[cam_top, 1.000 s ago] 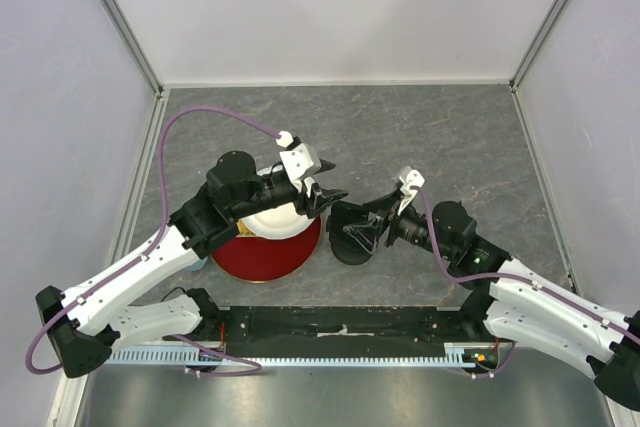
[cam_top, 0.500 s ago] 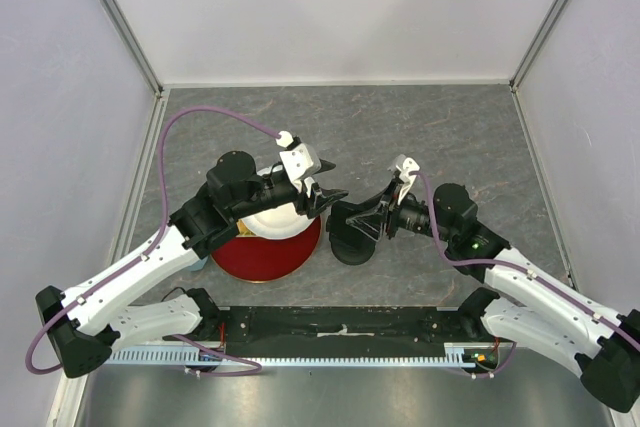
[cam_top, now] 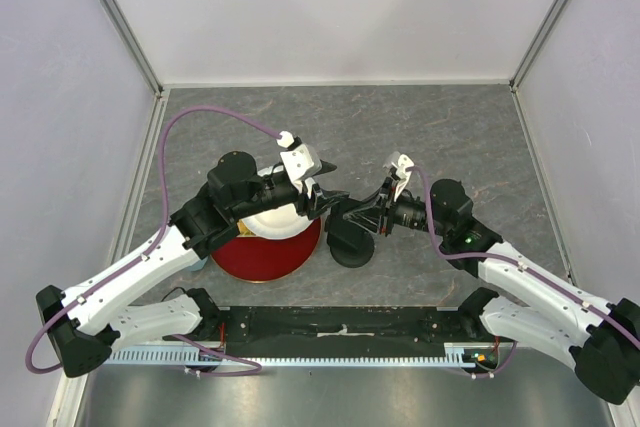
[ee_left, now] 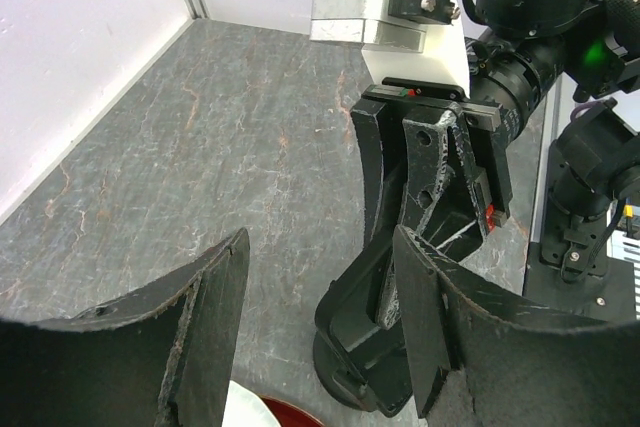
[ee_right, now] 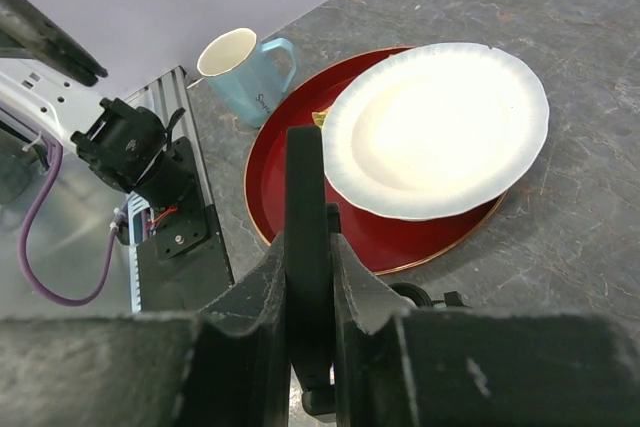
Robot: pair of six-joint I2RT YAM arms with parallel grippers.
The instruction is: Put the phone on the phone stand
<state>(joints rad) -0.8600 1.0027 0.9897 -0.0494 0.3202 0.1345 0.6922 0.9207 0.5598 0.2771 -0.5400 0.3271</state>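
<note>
Bare tabletop near the tabletop's corner (cam_top: 500, 169) lies outward of my right gripper and to its right in the top view, so I will swing my right gripper round there next and release.
The phone stand (ee_left: 365, 347) rests on its round base (cam_top: 350, 249) on the grey table, just right of the red plate. The stand's back plate is a thin black slab, seen edge-on and upright above the base. My right gripper (ee_right: 305, 277) is shut on the stand's back plate, one finger pressed to each flat side. Seen from above, that gripper (cam_top: 357, 217) reaches left over the stand. My left gripper (ee_left: 320, 242) is open and holds nothing. It hovers by the plate's right edge (cam_top: 325, 197), facing the stand and the right gripper (ee_left: 405, 207).
A white paper plate (ee_right: 440, 127) lies on a round red plate (cam_top: 262, 257) left of the stand. A light blue mug (ee_right: 245, 72) stands beyond the red plate, near the left arm's base. White walls enclose the table on three sides.
My right gripper has slid left over the stand and its jaws have closed from wide open onto the stand's back plate. The left arm has not moved.
</note>
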